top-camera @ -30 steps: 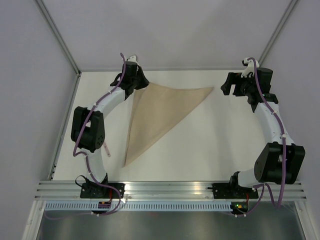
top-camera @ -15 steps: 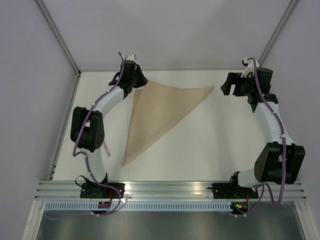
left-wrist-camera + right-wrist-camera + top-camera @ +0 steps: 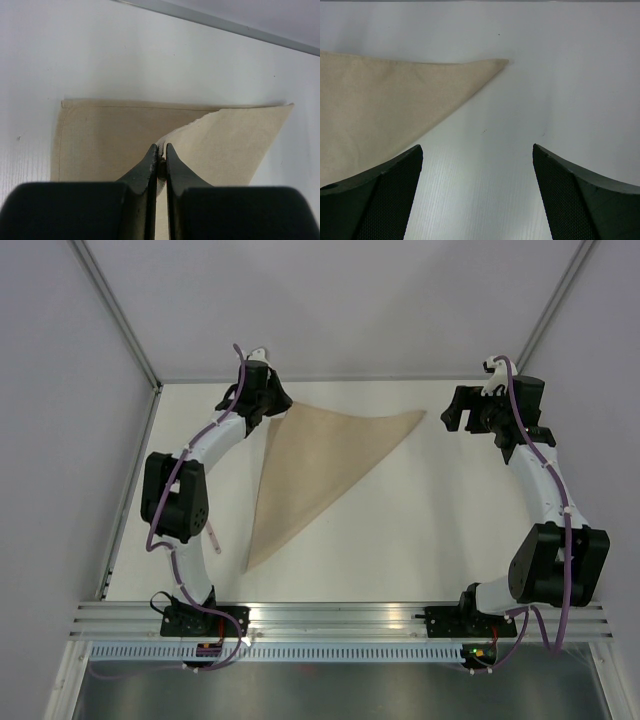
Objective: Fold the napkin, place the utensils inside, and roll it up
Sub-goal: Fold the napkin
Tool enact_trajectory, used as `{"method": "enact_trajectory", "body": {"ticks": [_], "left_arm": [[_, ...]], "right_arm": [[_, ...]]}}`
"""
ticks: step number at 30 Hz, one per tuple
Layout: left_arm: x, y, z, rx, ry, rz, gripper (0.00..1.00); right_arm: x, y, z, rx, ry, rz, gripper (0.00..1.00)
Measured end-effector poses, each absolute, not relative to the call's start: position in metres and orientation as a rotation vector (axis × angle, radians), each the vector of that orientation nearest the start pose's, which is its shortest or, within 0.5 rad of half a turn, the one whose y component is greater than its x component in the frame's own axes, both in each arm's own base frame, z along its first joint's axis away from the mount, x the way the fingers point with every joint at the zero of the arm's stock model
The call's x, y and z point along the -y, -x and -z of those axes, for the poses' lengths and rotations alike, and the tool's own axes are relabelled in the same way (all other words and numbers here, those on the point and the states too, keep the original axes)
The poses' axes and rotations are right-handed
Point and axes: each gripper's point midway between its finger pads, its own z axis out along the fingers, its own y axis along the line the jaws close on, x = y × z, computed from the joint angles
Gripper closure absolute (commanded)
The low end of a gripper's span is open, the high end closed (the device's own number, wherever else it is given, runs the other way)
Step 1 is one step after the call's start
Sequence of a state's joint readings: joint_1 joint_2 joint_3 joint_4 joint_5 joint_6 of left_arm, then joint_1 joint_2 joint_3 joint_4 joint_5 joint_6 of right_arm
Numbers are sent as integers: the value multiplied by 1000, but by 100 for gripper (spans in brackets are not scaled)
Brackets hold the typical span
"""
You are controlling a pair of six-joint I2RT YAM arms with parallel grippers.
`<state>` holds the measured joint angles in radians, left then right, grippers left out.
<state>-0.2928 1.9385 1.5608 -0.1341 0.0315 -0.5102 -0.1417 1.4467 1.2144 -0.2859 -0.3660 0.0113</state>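
The pinched cloth (image 3: 294,409) still stands raised above the flat lower layer. My left gripper moves down next, easing toward that layer's bare corner (image 3: 273,424), and releases the napkin.
The tan napkin (image 3: 320,455) lies folded into a triangle on the white table, with points at the far left, far right and near left. My left gripper (image 3: 278,406) is shut on the napkin's far-left corner; in the left wrist view the black fingertips (image 3: 160,146) pinch a raised fold of the cloth (image 3: 100,135). My right gripper (image 3: 450,418) is open and empty, just right of the napkin's far-right tip (image 3: 497,62), with bare table between its jaws (image 3: 477,150). A slim pale utensil (image 3: 213,537) lies near the left arm's elbow.
A metal-framed wall edge (image 3: 350,379) runs along the back of the table, close behind both grippers. The left arm's elbow (image 3: 175,495) stands beside the napkin's left side. Aluminium rails (image 3: 330,615) cross the near edge.
My left gripper has shifted slightly back and left while holding the napkin corner, drawing the cloth a little that way. The right arm has not moved.
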Motion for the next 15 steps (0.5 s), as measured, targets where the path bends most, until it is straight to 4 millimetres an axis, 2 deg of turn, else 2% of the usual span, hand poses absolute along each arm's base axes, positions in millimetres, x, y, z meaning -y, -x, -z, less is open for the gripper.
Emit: {"method": "enact_trajectory", "body": {"ticks": [10, 15], "left_arm": [[185, -535, -142, -2167, 226, 490, 98], [184, -536, -130, -2191, 232, 474, 94]], "right_arm": [[-3, -430, -220, -2077, 61, -305, 4], [-3, -430, -219, -2078, 62, -308, 4]]}}
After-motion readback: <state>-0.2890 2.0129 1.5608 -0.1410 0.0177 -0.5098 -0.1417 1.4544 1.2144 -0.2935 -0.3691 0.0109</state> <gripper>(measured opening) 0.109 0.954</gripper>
